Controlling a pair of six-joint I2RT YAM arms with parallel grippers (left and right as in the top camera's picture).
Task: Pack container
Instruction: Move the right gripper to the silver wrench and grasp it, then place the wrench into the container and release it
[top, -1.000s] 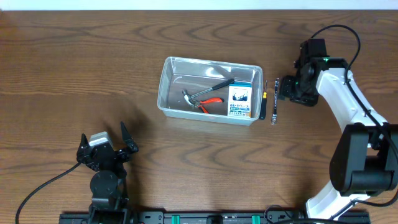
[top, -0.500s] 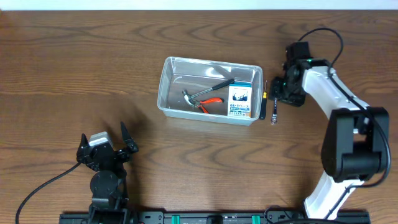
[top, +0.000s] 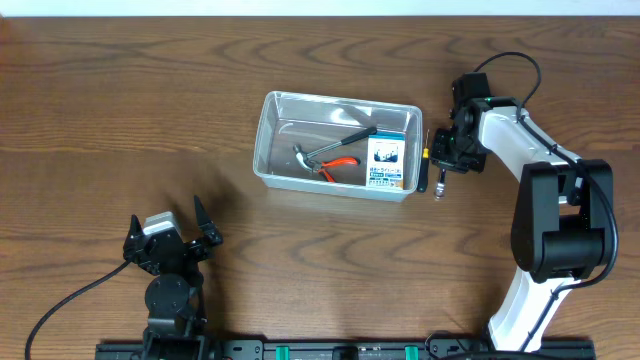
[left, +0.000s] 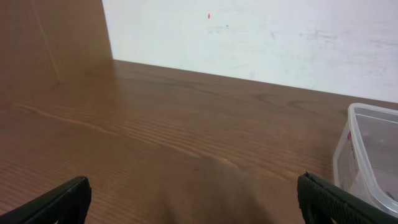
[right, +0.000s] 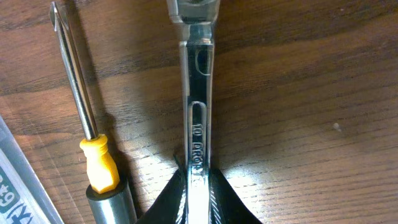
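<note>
I will next lift and turn the wrench over the container with my right gripper, then lower it inside the container's far side.
The clear plastic container (top: 338, 145) sits at the table's middle and holds a hammer (top: 330, 146), red-handled pliers (top: 338, 167) and a small blue-and-white box (top: 386, 163). Its edge shows in the left wrist view (left: 368, 155). Right of it lie a screwdriver (top: 422, 165) with a yellow-and-black handle and a steel wrench (top: 443, 170). My right gripper (top: 447, 152) is down on the wrench. In the right wrist view the fingers (right: 198, 193) are shut on the wrench (right: 196, 93), with the screwdriver (right: 90, 134) beside it. My left gripper (top: 172, 238) is open and empty at the front left.
The table is bare brown wood. A white wall (left: 261, 37) stands behind the far edge. The right arm's white body (top: 545, 170) reaches along the right side.
My right gripper has moved left and down onto the wrench beside the container. The left arm has not moved.
</note>
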